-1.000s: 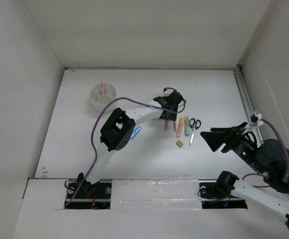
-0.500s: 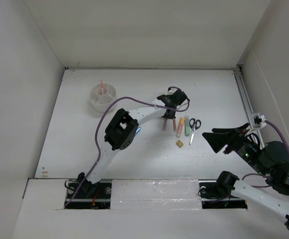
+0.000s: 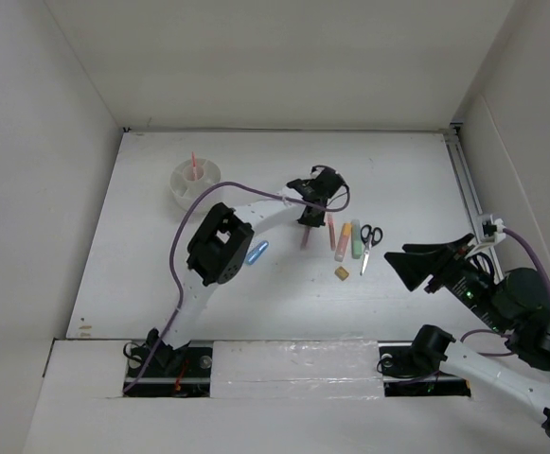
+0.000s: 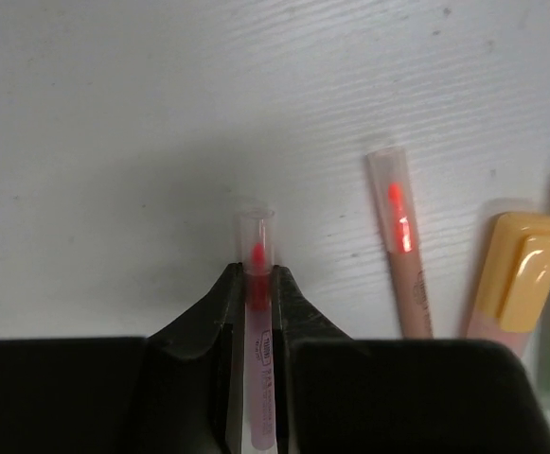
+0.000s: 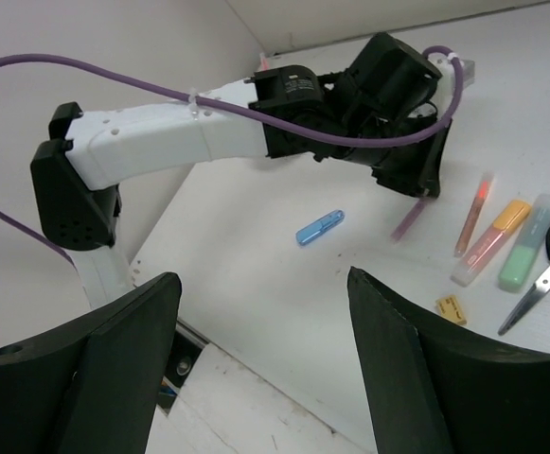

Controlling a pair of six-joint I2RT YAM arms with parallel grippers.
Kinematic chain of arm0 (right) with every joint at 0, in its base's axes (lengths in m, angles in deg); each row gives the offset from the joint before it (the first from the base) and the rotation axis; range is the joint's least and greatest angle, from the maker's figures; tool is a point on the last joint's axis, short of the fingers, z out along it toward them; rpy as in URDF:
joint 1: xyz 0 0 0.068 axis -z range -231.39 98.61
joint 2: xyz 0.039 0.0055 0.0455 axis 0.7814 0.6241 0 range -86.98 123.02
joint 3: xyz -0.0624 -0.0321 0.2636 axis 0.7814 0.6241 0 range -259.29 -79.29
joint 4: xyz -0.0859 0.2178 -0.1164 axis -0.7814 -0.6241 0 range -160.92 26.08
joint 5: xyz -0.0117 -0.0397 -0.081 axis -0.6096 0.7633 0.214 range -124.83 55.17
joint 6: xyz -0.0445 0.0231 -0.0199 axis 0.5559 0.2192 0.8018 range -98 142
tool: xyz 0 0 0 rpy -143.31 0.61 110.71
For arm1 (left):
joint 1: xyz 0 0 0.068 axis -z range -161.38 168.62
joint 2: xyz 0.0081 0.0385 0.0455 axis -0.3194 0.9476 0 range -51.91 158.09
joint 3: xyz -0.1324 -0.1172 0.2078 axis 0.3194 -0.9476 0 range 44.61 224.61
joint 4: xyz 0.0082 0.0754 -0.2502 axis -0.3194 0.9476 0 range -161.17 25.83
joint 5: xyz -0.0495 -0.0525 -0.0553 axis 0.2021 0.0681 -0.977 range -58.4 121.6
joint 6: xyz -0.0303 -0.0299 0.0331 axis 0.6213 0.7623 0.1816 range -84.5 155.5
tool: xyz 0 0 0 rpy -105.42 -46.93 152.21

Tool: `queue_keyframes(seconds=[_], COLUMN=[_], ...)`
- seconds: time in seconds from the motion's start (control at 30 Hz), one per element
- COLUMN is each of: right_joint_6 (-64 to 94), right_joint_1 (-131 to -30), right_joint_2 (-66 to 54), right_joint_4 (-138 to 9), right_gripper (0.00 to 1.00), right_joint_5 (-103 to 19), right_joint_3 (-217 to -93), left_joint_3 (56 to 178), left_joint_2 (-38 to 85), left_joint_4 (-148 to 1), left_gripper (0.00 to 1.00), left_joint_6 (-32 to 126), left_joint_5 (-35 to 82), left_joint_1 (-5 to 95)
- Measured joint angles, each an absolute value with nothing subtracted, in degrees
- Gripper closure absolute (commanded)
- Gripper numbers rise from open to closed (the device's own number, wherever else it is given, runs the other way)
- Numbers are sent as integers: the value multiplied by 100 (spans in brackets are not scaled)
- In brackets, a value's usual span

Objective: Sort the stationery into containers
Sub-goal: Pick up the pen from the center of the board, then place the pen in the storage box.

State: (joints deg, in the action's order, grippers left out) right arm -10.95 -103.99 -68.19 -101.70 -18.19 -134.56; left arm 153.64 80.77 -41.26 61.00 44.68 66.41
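I need to move my left gripper up and to the left in the top view, over the white divided cup [image 3: 182, 189], to let go next, because a pink pen already stands there.
My left gripper [image 3: 310, 218] [image 4: 256, 276] is shut on a thin pink pen [image 3: 306, 237] [image 4: 255, 235] [image 5: 409, 219], which slants down from the jaws just left of the row of stationery. Still lying in that row are an orange pen [image 3: 330, 232] [image 4: 403, 251], an orange highlighter [image 3: 343, 241] [image 4: 511, 284], a green highlighter [image 3: 356, 239], black-handled scissors [image 3: 369, 241] and a tan eraser [image 3: 342, 272]. A blue capsule [image 3: 257, 253] [image 5: 319, 227] lies alone further left. The white divided cup [image 3: 182, 189] at the far left holds one pink pen [image 3: 194, 165]. My right gripper [image 3: 398, 257] [image 5: 265, 322] hangs open and empty.
White walls close the table on the left, back and right. A metal rail [image 3: 468, 184] runs along the right edge. The left arm's purple cable [image 3: 185, 236] loops over the table between the cup and the blue capsule.
The left gripper has shut on the pink pen and carried it slightly left, away from the row. The left forearm swung left, uncovering the blue capsule. The right arm barely moved.
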Motion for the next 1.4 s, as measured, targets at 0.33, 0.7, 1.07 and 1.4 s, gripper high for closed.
queue_keyframes(seconds=[0.33, 0.7, 1.07, 1.4], right_joint_6=[-1001, -883, -881, -881], right_joint_1=[-10399, -10399, -10399, -10399], right_joint_2=[-6629, -6347, -6231, -6067], right_joint_4=[-10054, -9573, -9186, -8972], right_gripper=[23, 24, 24, 24], right_joint_5=[-1902, -2413, -2741, -2892], right_joint_3=[-13456, -13161, -12933, -12798], left_joint_3=[14689, 13542, 11629, 11059], left_joint_2=[6231, 3979, 4012, 4010], left_joint_4=[-4891, -7406, -9653, -10774], left_gripper=[100, 100, 100, 100], left_joint_6=[5938, 6146, 5831, 5875], left_joint_5=[4389, 5919, 6205, 6171], left_joint_1=[5420, 3783, 2788, 2591])
